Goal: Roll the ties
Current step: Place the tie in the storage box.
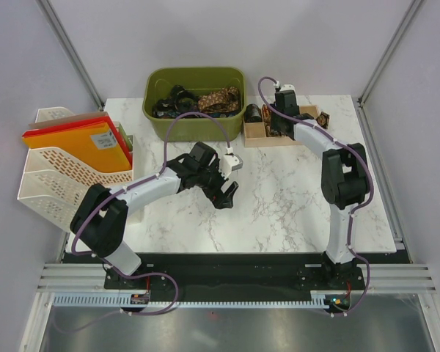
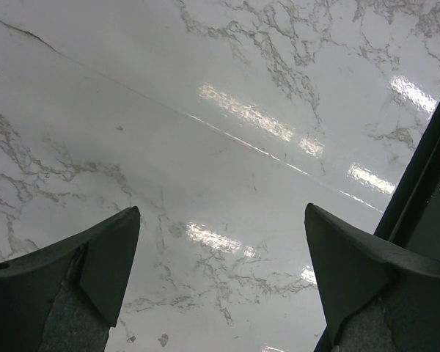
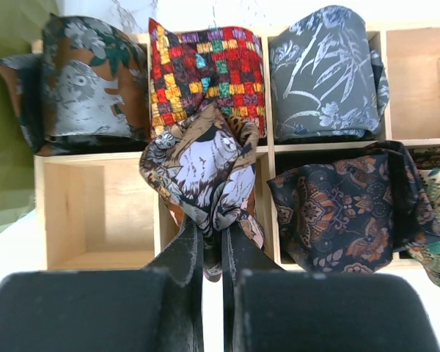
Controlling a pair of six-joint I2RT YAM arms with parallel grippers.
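Note:
The rolled tie will go down next with my right gripper into the box's near middle compartment (image 1: 274, 132) (image 3: 216, 210) beside the dark paisley tie, and then my right gripper will open.
My right gripper (image 3: 212, 229) is shut on a rolled tie with a brown, white and grey animal print (image 3: 198, 172), held over the near middle compartment of a wooden divided box (image 3: 95, 209). Rolled ties fill other compartments: a brown-grey floral one (image 3: 88, 84), a red-yellow check one (image 3: 205, 70), a grey leaf-print one (image 3: 323, 73) and a dark paisley one (image 3: 337, 209). In the top view the right gripper (image 1: 280, 117) is over the box (image 1: 258, 136). Loose ties (image 1: 220, 99) lie in the green bin (image 1: 194, 81). My left gripper (image 1: 227, 192) is open and empty over the bare marble (image 2: 227, 147).
A white rack (image 1: 66, 172) with orange folders (image 1: 81, 139) stands at the left. The green bin sits at the back middle, the wooden box right of it. The table's dark front edge (image 2: 425, 198) shows in the left wrist view.

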